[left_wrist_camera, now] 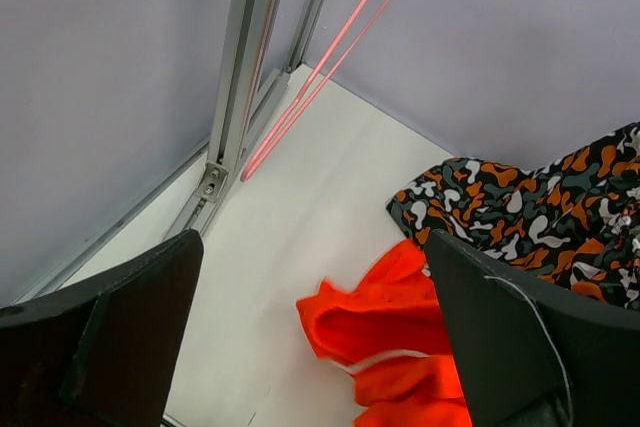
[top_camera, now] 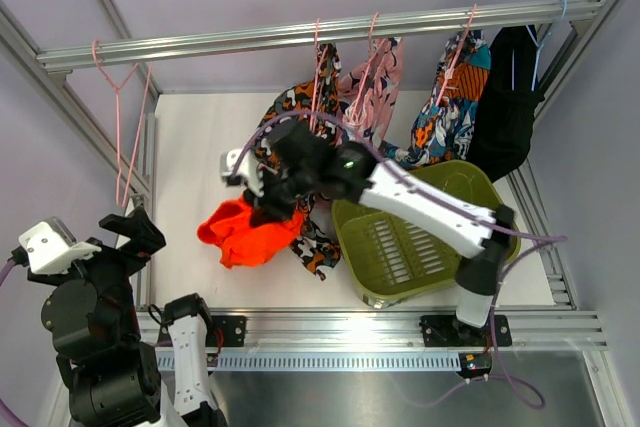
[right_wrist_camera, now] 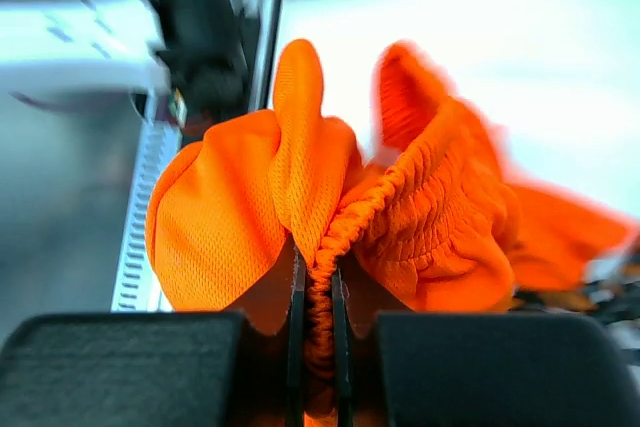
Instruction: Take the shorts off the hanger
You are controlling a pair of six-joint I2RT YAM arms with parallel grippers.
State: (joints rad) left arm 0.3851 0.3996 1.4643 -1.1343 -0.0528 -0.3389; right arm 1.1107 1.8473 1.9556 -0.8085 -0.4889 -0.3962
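My right gripper lifts the shorts (top_camera: 243, 233) next, shifts to the right in the top view and comes down to release them inside the green tub, whose bottom is empty.
The bright orange-red shorts (top_camera: 243, 233) are held bunched above the white table, off any hanger. My right gripper (top_camera: 268, 209) is shut on their gathered waistband, which is pinched between the two pads in the right wrist view (right_wrist_camera: 317, 287) with the shorts (right_wrist_camera: 220, 227) bulging out on both sides. A bare pale-pink hanger (top_camera: 122, 117) hangs from the rail at far left, and it also shows in the left wrist view (left_wrist_camera: 330, 57). My left gripper (top_camera: 135, 230) is open and empty at the left frame edge. In its view (left_wrist_camera: 315, 347) the shorts (left_wrist_camera: 390, 337) lie between and beyond its fingers.
A green tub (top_camera: 470, 187) stands at right under my right arm. A black-orange-white patterned garment (top_camera: 300, 107) hangs from the rail (top_camera: 250, 37) and trails onto the table. A pink floral garment (top_camera: 378, 77), another patterned one (top_camera: 455, 97) and a black one (top_camera: 510, 97) hang to the right. A metal frame post (left_wrist_camera: 240, 67) stands at left.
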